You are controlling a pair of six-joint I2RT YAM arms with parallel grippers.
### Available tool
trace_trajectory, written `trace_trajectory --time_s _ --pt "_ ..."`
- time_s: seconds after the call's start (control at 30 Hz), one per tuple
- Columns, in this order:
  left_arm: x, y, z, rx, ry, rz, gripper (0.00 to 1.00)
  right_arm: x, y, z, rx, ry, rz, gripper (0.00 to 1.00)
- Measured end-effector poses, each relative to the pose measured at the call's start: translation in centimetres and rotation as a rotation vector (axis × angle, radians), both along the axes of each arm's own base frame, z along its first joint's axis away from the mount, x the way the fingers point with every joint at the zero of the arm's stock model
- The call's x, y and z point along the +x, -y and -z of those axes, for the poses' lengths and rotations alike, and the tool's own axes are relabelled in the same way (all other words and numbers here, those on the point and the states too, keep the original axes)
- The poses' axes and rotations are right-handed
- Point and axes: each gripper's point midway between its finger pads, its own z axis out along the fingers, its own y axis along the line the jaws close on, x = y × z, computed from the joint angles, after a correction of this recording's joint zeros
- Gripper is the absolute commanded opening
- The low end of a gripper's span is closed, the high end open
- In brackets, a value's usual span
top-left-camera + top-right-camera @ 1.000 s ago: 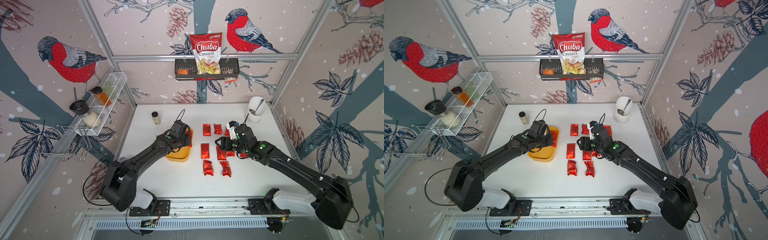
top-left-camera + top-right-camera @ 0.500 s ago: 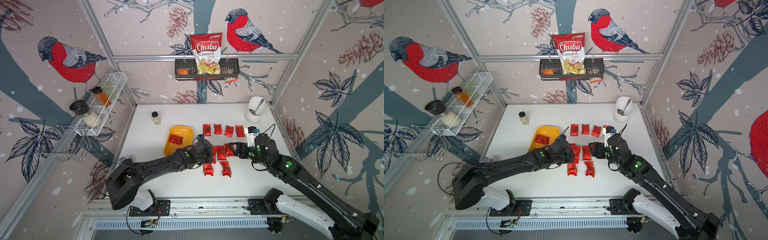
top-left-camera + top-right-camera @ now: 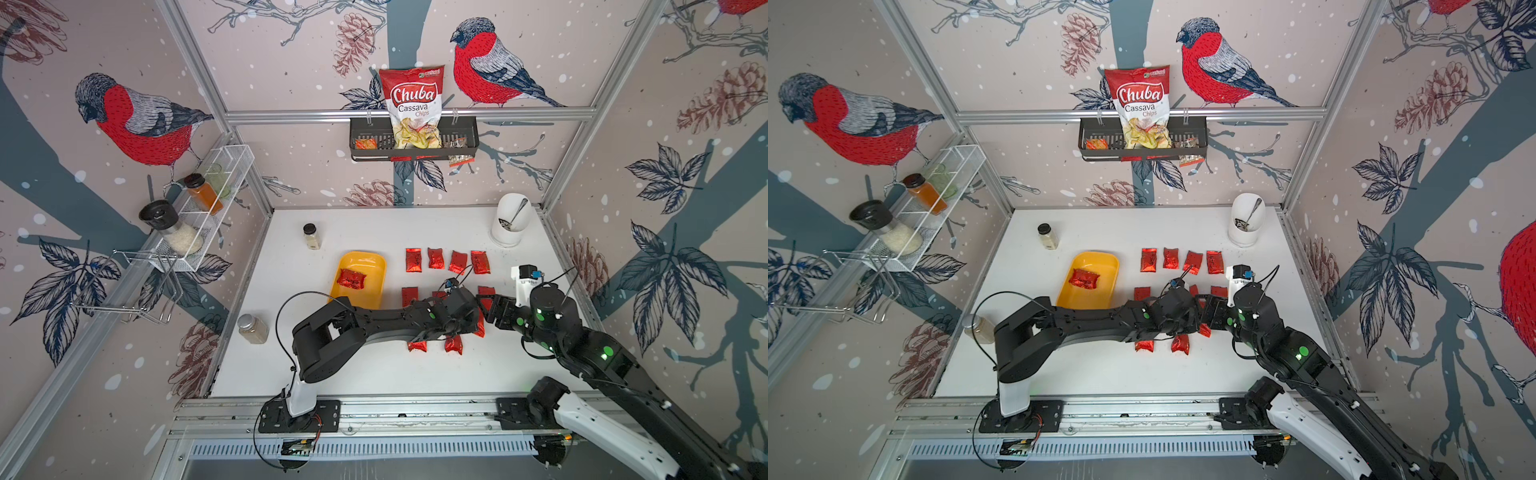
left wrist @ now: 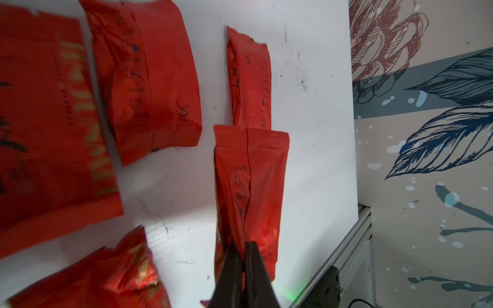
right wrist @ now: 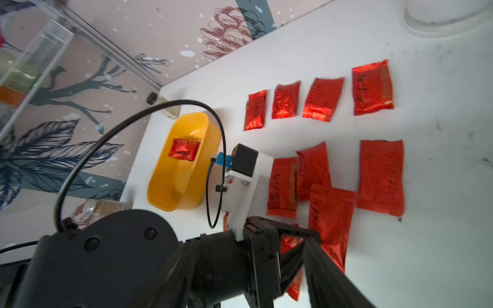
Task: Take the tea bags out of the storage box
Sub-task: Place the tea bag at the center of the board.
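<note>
The left gripper draws back and down next, releasing the tea bag on the tabletop beside the front ones, since that lies below the gripper, nearer my base.
The yellow storage box (image 3: 365, 266) sits left of centre with one red tea bag (image 3: 351, 278) lying in it, as the right wrist view also shows the storage box (image 5: 160, 192). Several tea bags lie in rows on the white table, among them the back row (image 3: 435, 258) and two front ones (image 3: 417, 345). My left gripper (image 4: 244, 248) is shut on the end of a tea bag (image 4: 250, 186) that hangs low over the table, beside the middle row. My right gripper (image 3: 488, 309) stands open just right of it, holding nothing.
A small spice jar (image 3: 311, 237) stands at the back left and a jar (image 3: 253, 328) stands near the left edge. A white utensil holder (image 3: 509, 220) is at the back right. The mesh rack (image 3: 203, 208) and black basket (image 3: 413, 143) hang on the walls.
My left gripper has left the storage box and swung right across the rows with a tea bag in it. The right gripper has drawn back to the right.
</note>
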Motion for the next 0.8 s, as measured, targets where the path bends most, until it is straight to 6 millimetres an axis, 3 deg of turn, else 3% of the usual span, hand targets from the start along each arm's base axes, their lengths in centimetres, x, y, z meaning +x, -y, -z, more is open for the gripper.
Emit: trace_trajectory --time_s 0.13,0.27,0.47,0.6,0.8 --pt "-0.4 0.3 1.6 -0.004 -0.033 -0.023 0.05 -0.5 0.7 1.0 -0.033 -0.028 0.009 0.7" --pt "-1.7 -1.3 3.6 0.042 -0.067 -0.056 0.06 -0.5 0.1 0.1 0.022 -0.007 -0.003 0.7" --pt "-2.1 -3.4 4.4 0.067 -0.084 -0.113 0.08 -0.6 -0.1 0.4 0.024 -0.011 -0.011 0.7" --pt "-2.1 -3.9 4.4 0.064 -0.078 -0.122 0.35 -0.6 -0.1 0.3 0.03 -0.01 -0.013 0.7" --pt "-1.7 -2.0 2.6 0.031 -0.044 -0.093 0.56 -0.6 -0.2 0.4 0.029 -0.013 -0.012 0.71"
